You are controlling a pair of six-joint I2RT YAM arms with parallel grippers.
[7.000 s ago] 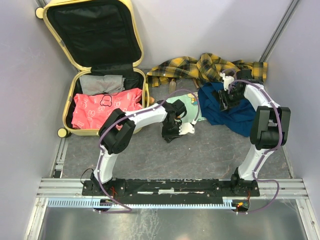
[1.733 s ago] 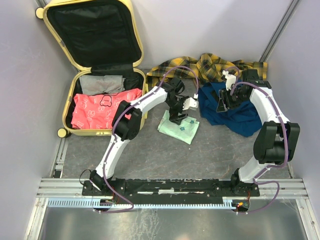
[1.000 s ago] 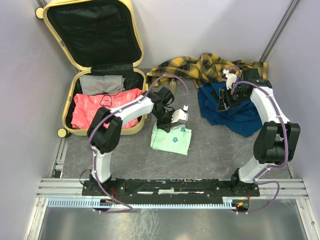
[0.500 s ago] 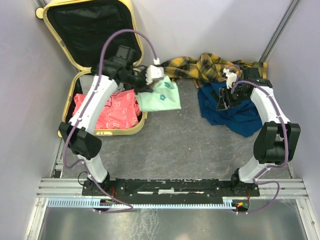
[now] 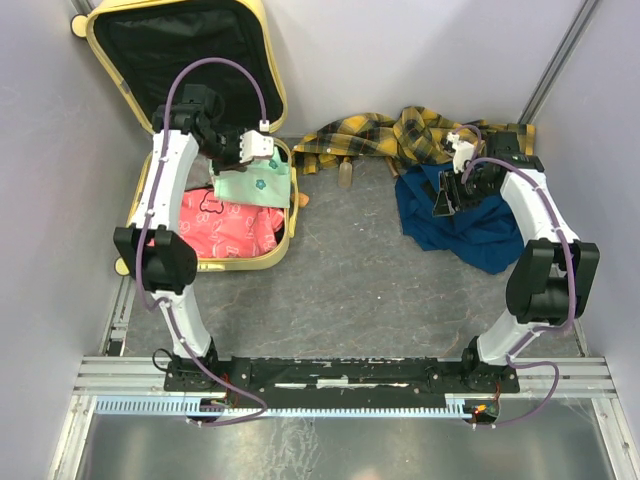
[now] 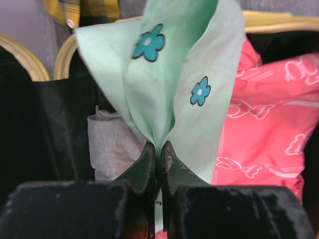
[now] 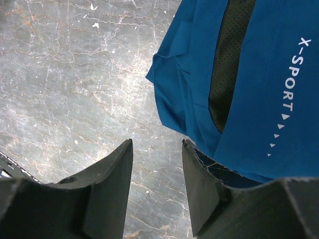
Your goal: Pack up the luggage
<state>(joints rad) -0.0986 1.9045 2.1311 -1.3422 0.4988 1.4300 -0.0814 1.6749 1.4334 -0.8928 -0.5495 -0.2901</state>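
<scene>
The mint-green cloth in my left gripper should go down next into the luggage's far corner beside the grey garment, and I should release it there, because bare black lining shows there.
The pale-yellow luggage lies open at the back left, its black-lined lid leaning on the wall. Inside lie a pink garment and a grey one. My left gripper is shut on a mint-green cloth with teal flowers, which hangs over the luggage's right side above the pink garment. The cloth fans out from the pinched jaws. My right gripper is open with nothing between its fingers, over the left edge of a blue sports garment, also seen as blue fabric.
A yellow-and-black plaid cloth lies crumpled along the back wall. A small pale bottle-like object lies on the grey floor just in front of it. Grey walls close in on both sides.
My left arm lifted the mint-green cloth off the floor in the middle and swung it left and back until it hangs over the luggage. The right arm has risen a little.
</scene>
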